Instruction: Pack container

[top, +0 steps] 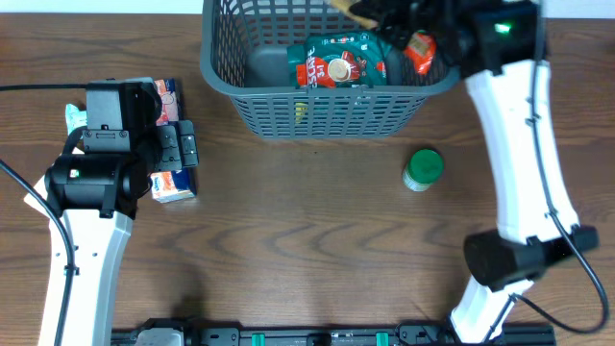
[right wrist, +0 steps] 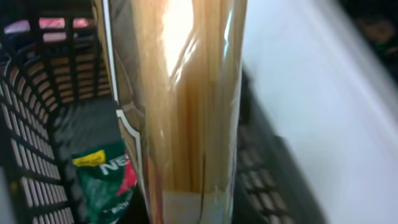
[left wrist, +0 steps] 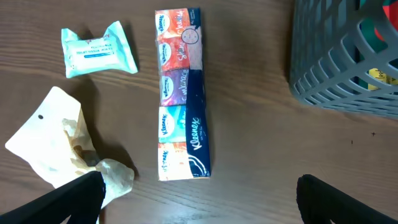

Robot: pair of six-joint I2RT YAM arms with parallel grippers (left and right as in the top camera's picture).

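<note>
My right gripper carries the spaghetti packet down into the basket next, turning toward the green packet.
The dark grey slotted basket (top: 327, 113) stands at the back middle of the table. It also shows in the left wrist view (left wrist: 336, 68) and the right wrist view (right wrist: 37, 124). A green packet (top: 341, 62) lies inside it, also in the right wrist view (right wrist: 106, 183), beside an orange packet (top: 421, 50). My right gripper (top: 382, 15) is above the basket's back right corner, shut on a tan printed packet that hangs over the inside. My left gripper (left wrist: 199, 199) is open and empty, well above the table over a long Kleenex tissue pack (left wrist: 183, 93).
A pale blue wipes packet (left wrist: 98, 50) and a crumpled cream bag (left wrist: 53, 140) lie left of the tissue pack. A small green-lidded jar (top: 423, 168) stands on the table in front of the basket's right end, near the right arm.
</note>
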